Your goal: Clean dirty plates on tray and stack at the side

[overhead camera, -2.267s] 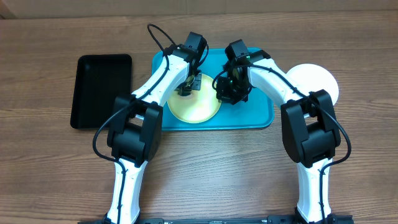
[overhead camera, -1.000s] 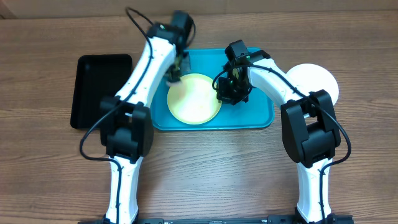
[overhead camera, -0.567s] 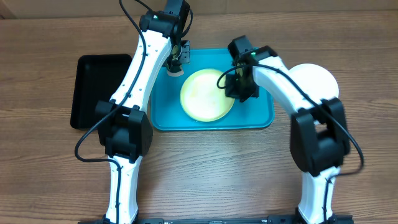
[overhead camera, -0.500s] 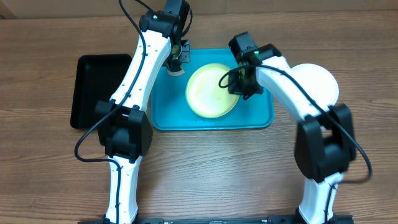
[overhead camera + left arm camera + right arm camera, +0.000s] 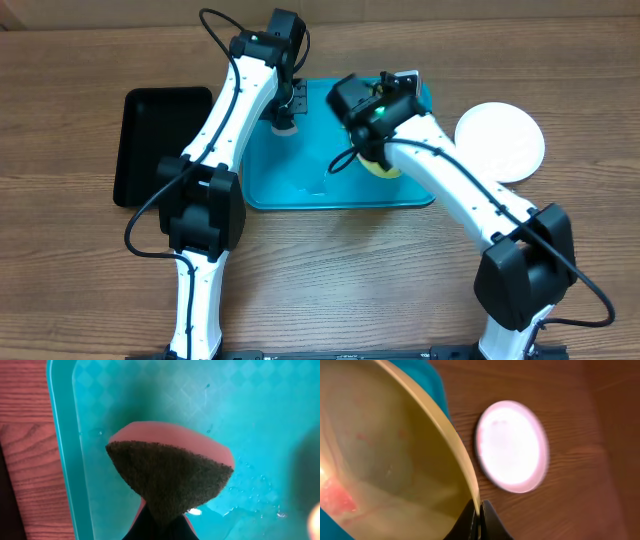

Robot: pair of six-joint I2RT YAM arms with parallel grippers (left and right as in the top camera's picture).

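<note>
I will move my right gripper to the right in the overhead view next, then down, and let go of its plate on the white plate (image 5: 500,140) (image 5: 512,445), because that one is outside the tray.
My right gripper (image 5: 366,150) (image 5: 480,519) is shut on the rim of the yellow-green plate (image 5: 386,169) (image 5: 385,450) and holds it tilted above the right half of the turquoise tray (image 5: 300,180) (image 5: 427,375). My arm hides most of the plate from overhead. The plate has a red smear (image 5: 335,497). The white plate (image 5: 500,140) (image 5: 512,445) lies on the table right of the tray. My left gripper (image 5: 285,108) (image 5: 160,527) is shut on a pink sponge with a dark scouring face (image 5: 283,121) (image 5: 170,480), over the tray's back left corner (image 5: 125,400). The light blue plate is out of view.
A black rectangular tray (image 5: 160,145) lies on the wooden table left of the turquoise tray. Water drops (image 5: 250,500) sit on the turquoise tray's floor. Bare wood (image 5: 25,460) shows past the tray's left rim.
My right gripper has lifted the yellow-green plate off the tray floor, tipped it on edge and carried it right. My left gripper has stayed at the tray's back left with the sponge.
</note>
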